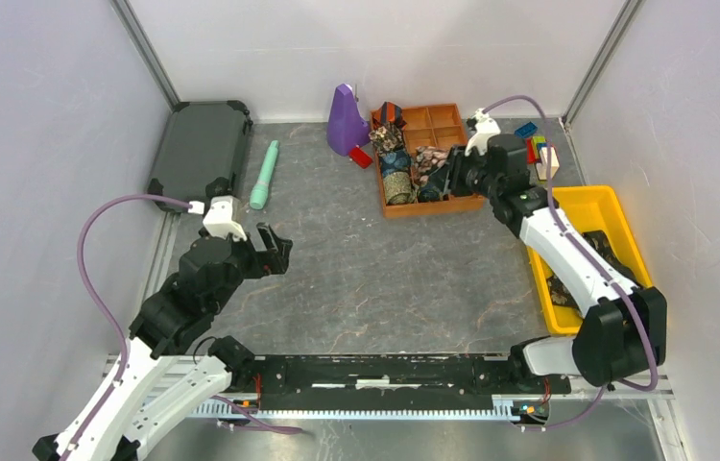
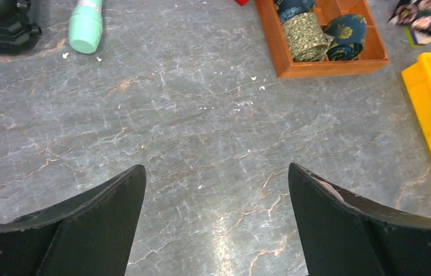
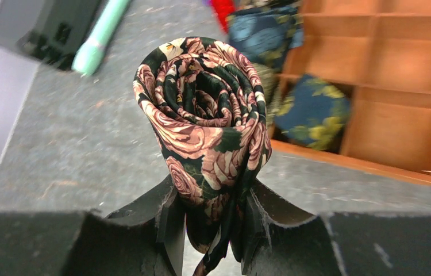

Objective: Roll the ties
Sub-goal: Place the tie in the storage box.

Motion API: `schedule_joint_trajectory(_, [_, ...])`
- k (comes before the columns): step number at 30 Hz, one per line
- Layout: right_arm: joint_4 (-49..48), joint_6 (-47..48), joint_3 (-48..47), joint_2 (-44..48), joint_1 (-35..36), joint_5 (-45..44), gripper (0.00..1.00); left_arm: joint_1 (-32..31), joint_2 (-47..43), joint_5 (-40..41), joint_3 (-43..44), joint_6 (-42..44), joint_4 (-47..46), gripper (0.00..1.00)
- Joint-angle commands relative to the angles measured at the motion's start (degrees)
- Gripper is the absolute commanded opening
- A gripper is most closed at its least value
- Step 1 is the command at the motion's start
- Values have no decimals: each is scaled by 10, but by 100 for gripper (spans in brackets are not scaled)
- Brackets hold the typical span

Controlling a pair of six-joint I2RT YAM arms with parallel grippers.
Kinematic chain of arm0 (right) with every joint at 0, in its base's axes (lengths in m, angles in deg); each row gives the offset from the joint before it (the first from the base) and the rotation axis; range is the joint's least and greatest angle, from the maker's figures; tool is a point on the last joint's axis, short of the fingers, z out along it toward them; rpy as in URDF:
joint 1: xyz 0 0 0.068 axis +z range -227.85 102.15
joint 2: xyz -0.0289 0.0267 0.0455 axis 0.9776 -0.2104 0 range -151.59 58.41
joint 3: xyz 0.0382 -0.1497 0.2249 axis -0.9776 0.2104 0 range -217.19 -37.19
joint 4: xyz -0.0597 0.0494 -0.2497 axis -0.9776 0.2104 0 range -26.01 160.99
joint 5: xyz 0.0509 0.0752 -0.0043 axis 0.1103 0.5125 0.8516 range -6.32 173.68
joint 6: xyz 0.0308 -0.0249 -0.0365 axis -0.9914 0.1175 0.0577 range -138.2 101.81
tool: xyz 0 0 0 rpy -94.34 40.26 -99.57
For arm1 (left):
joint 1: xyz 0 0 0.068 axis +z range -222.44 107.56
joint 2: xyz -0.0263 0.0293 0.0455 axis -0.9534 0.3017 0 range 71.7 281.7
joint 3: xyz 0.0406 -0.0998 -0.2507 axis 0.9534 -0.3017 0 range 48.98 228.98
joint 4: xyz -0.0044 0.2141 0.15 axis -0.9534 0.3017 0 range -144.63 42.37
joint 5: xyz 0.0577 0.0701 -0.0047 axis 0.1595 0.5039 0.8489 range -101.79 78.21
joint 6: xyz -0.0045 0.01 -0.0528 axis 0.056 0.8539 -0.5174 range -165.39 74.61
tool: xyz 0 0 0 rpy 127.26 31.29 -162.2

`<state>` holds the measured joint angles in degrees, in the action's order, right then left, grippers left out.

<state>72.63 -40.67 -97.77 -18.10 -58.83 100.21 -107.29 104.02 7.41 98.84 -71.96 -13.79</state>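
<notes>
The empty section of the tray beyond the blue and yellow roll is outward and below, so my right gripper should move outward next, lower the rose tie and let it go.
A rolled tie, dark with pink roses, stands upright between the fingers of my right gripper, which is shut on its lower end. From above, that gripper hovers at the right half of the wooden tray, holding the tie over it. More rolled ties lie in the tray's left compartments: a tan one and a dark blue one. One blue and yellow roll sits just in front of the held tie. My left gripper is open over bare table, far from the tray.
A mint green cylinder and a black case lie at the back left. A purple object and a red block stand left of the tray. A yellow bin sits on the right, with coloured blocks behind it.
</notes>
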Motion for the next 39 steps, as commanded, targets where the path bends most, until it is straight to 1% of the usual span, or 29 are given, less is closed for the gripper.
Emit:
schedule_joint_trajectory(1, [42,46,-55,-22,-52,-49,0,0,-22,24,-28,45,19,99])
schedule_joint_trajectory(6, [64,67,-97,-61,-98,-63,0,0,-29,5,-19,43,35,99])
schedule_joint_trajectory(8, [81,78,-131,-86,-103,-71,0,0,-31,9,-14,43,49,99])
schedule_joint_trajectory(11, [96,86,-173,-121,-104,-83,0,0,-43,18,-30,44,49,99])
schedule_joint_trajectory(18, [147,108,-295,-226,-104,-100,0,0,-61,4,-47,44,37,99])
schedule_joint_trajectory(22, [179,119,-364,-289,-104,-95,0,0,-60,-2,-52,46,33,99])
schedule_joint_trajectory(25, [199,121,-411,-330,-99,-92,0,0,-58,-5,-54,47,32,99])
schedule_joint_trajectory(31, [246,129,-514,-420,-67,-100,0,1,-55,-12,-57,50,27,100])
schedule_joint_trajectory(39, [254,123,-545,-497,-30,-130,0,1,-61,-24,-60,53,24,100])
